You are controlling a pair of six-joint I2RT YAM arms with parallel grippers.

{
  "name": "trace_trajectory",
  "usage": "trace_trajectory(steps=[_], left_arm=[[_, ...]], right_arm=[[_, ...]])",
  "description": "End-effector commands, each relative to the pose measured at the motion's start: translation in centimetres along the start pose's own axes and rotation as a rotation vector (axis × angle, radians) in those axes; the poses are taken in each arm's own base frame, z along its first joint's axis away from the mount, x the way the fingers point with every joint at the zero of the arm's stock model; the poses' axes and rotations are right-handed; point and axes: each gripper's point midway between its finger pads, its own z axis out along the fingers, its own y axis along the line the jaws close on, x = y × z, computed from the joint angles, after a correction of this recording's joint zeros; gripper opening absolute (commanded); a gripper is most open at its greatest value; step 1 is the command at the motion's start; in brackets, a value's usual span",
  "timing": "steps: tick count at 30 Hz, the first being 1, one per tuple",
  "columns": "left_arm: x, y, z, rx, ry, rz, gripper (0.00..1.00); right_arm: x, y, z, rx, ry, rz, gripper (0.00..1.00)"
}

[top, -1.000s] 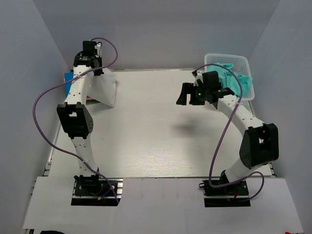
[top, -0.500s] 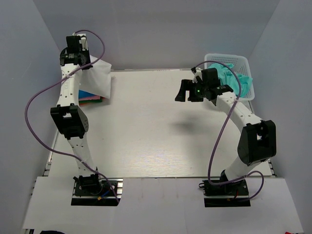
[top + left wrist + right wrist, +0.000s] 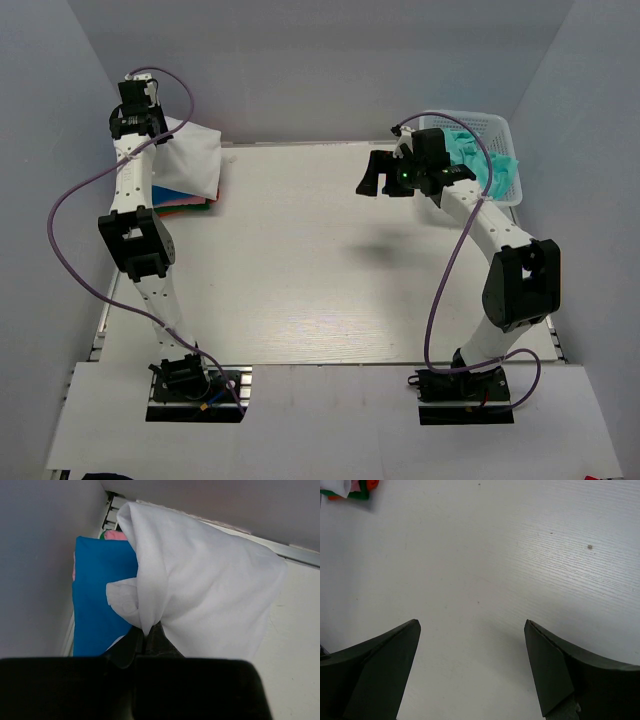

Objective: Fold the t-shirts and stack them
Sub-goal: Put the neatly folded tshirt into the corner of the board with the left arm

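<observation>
My left gripper shifts left in the top view next, then lowers and releases the white t-shirt's fold on the bright blue t-shirt's wall side [image 3: 96,585], still uncovered.
My left gripper [image 3: 152,132] is raised at the far left corner and is shut on a fold of the white t-shirt [image 3: 192,160]. The shirt hangs from it and drapes over a stack of folded t-shirts [image 3: 188,202]. In the left wrist view the white t-shirt [image 3: 210,585] hangs from my pinched gripper [image 3: 145,634] over the bright blue t-shirt [image 3: 97,595], with a pink edge [image 3: 116,534] behind. My right gripper [image 3: 378,180] is open and empty above the bare table [image 3: 480,555]. Teal t-shirts [image 3: 478,160] lie in the basket.
The white lattice basket [image 3: 492,126] stands at the far right, just behind my right arm. Grey walls close in on the left, back and right. The stack's corner shows at the top left of the right wrist view [image 3: 350,490].
My left gripper has moved left and toward the back wall, carrying the white t-shirt over the stack. My right gripper has shifted slightly left and toward the back, still open.
</observation>
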Motion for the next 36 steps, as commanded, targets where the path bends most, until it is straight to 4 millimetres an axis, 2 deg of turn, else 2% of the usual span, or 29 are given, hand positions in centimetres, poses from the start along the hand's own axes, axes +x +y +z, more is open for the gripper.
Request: trace_trajectory(steps=[1, 7, 11, 12, 13, 16, 20, 21, 22, 23, 24, 25, 26, 27, 28, 30, 31, 32, 34, 36], left_arm=[[-3.3, 2.2, 0.2, -0.049, -0.109, -0.060, 0.00], [-3.3, 5.1, 1.6, -0.112, -0.137, -0.159, 0.00], [-2.3, 5.7, 3.4, -0.105, -0.125, -0.219, 0.00], [-2.7, 5.7, 3.2, -0.105, -0.134, -0.220, 0.00], [-2.3, 5.7, 3.7, -0.105, -0.125, -0.233, 0.00], [-2.5, 6.8, 4.1, -0.119, -0.143, -0.267, 0.00], [-2.6, 6.0, 4.6, -0.069, -0.151, -0.265, 0.00], [-2.2, 5.9, 5.1, -0.070, -0.141, -0.264, 0.04], [-1.9, 5.9, 5.1, -0.071, -0.131, -0.264, 0.17], [-1.7, 5.9, 5.1, -0.071, -0.122, -0.263, 0.23], [-1.3, 6.2, 5.2, -0.087, -0.114, -0.263, 0.33], [-1.2, 6.5, 4.6, -0.105, -0.105, -0.263, 0.46], [-1.2, 6.7, 4.4, -0.119, -0.104, -0.273, 0.96], [-0.7, 7.1, 4.2, -0.146, -0.094, -0.273, 1.00], [-1.7, 7.3, 2.8, -0.156, -0.120, -0.304, 1.00], [-1.7, 7.0, 1.9, -0.140, -0.121, -0.313, 1.00], [-2.5, 6.9, 1.2, -0.126, -0.149, -0.315, 1.00], [-3.7, 6.8, -0.4, -0.114, -0.177, -0.317, 1.00], [-4.6, 6.4, -1.8, -0.088, -0.193, -0.316, 1.00], [-4.9, 4.5, -3.4, -0.029, -0.187, -0.313, 1.00]], right_arm=[[-2.3, 0.6, 0.1, -0.016, -0.054, -0.002, 0.90], [-2.1, 0.5, 1.3, -0.024, -0.032, 0.026, 0.90], [-2.6, 0.6, 1.6, -0.029, -0.035, 0.026, 0.90], [-2.7, 0.5, 1.7, -0.028, -0.035, 0.026, 0.90], [-2.8, 0.5, 1.9, -0.025, -0.036, 0.028, 0.90], [-3.3, 0.4, 2.0, -0.026, -0.041, 0.026, 0.90], [-3.6, 0.6, 2.5, -0.029, -0.037, 0.027, 0.90], [-3.7, 0.5, 2.5, -0.028, -0.036, 0.027, 0.90], [-3.6, 0.4, 2.7, -0.028, -0.030, 0.030, 0.90], [-3.8, 0.5, 2.6, -0.029, -0.035, 0.041, 0.90], [-3.7, 0.4, 2.6, -0.025, -0.030, 0.034, 0.90], [-3.7, 0.4, 2.6, -0.025, -0.030, 0.033, 0.90], [-3.8, 0.5, 2.7, -0.026, -0.030, 0.035, 0.90], [-3.8, 0.4, 2.6, -0.023, -0.028, 0.035, 0.90], [-3.8, 0.6, 2.5, -0.026, -0.029, 0.032, 0.90], [-4.1, 0.6, 2.1, -0.017, -0.041, 0.029, 0.90], [-4.0, 0.5, 2.0, -0.014, -0.041, 0.026, 0.90], [-4.1, 0.6, 2.0, -0.009, -0.048, 0.024, 0.90], [-4.3, 0.4, 1.5, 0.004, -0.060, 0.025, 0.90], [-4.2, 0.4, 1.1, 0.006, -0.074, 0.024, 0.90]])
